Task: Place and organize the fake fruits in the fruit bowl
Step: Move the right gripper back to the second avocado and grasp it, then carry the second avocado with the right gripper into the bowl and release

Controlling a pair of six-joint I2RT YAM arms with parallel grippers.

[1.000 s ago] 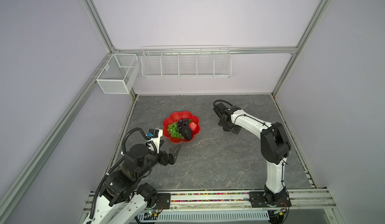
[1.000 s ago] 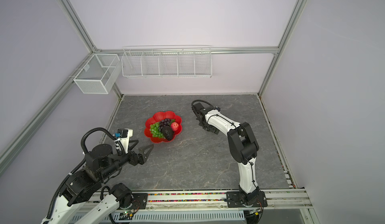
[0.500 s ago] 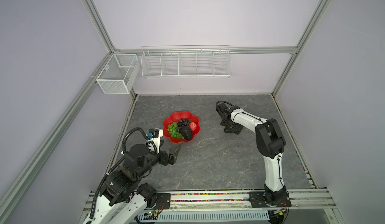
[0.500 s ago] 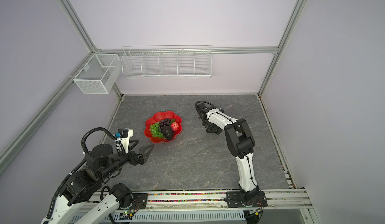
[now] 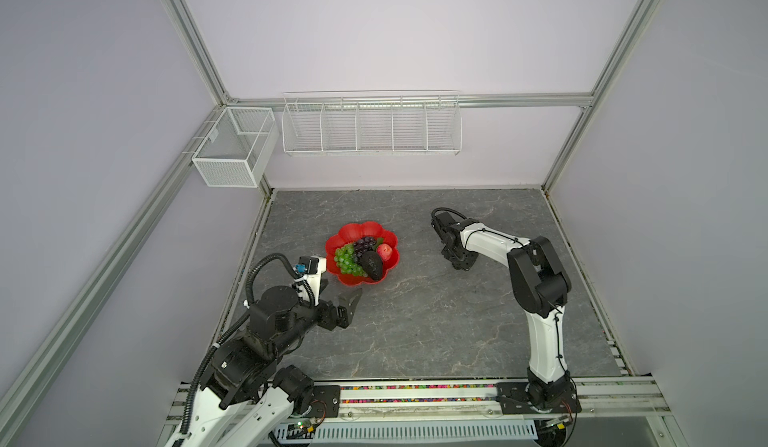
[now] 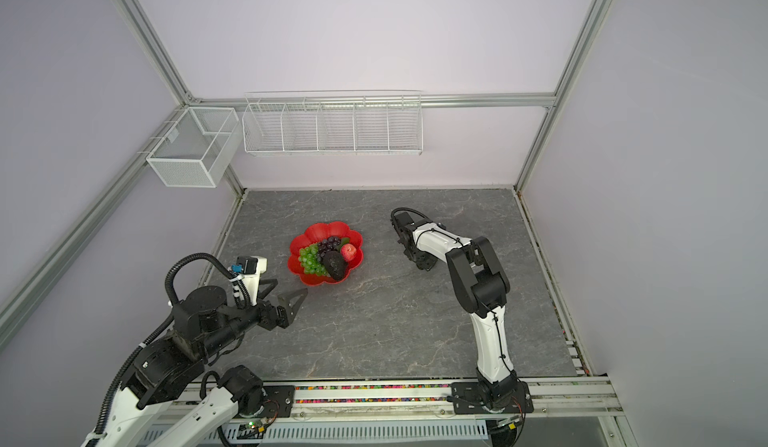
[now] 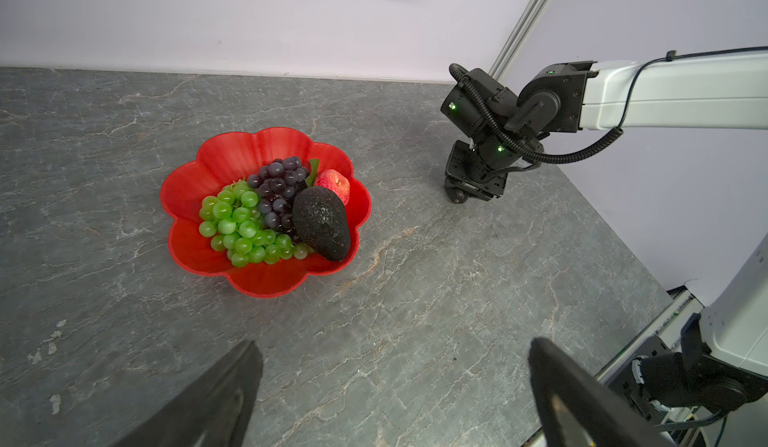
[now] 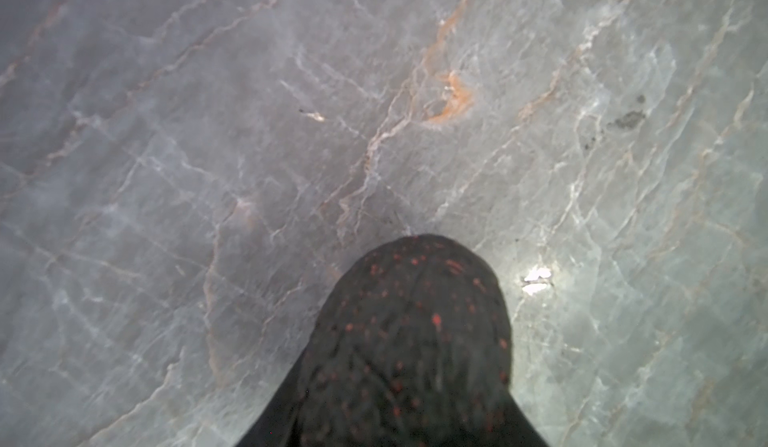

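My right gripper next lifts past the apple and over the green grape bunch (image 5: 347,258) to release the second avocado, because it is still outside the bowl.
The red lobed fruit bowl (image 5: 360,229) (image 7: 249,145) holds a green grape bunch (image 5: 347,258) (image 7: 241,224), a dark purple grape bunch (image 5: 365,244) (image 7: 278,183), a small red apple (image 5: 385,250) (image 7: 334,183) and one blackish avocado (image 5: 371,265) (image 7: 322,222). My right gripper (image 5: 459,264) (image 6: 424,264) points straight down at the table to the right of the bowl. It is shut on a second avocado (image 8: 415,332), whose dark bumpy skin shows at the bottom middle of the right wrist view. My left gripper (image 6: 291,286) (image 7: 395,343) hovers open and empty just in front of the bowl.
A white mesh box (image 5: 232,149) and a long white wire basket (image 5: 372,127) hang on the back walls. The grey marble table (image 5: 415,320) ends at the metal rail (image 5: 415,395) in front, where both arm bases sit.
My right gripper has sunk a little toward the table and closed on the avocado. The right elbow has swung back. The left arm has not moved.
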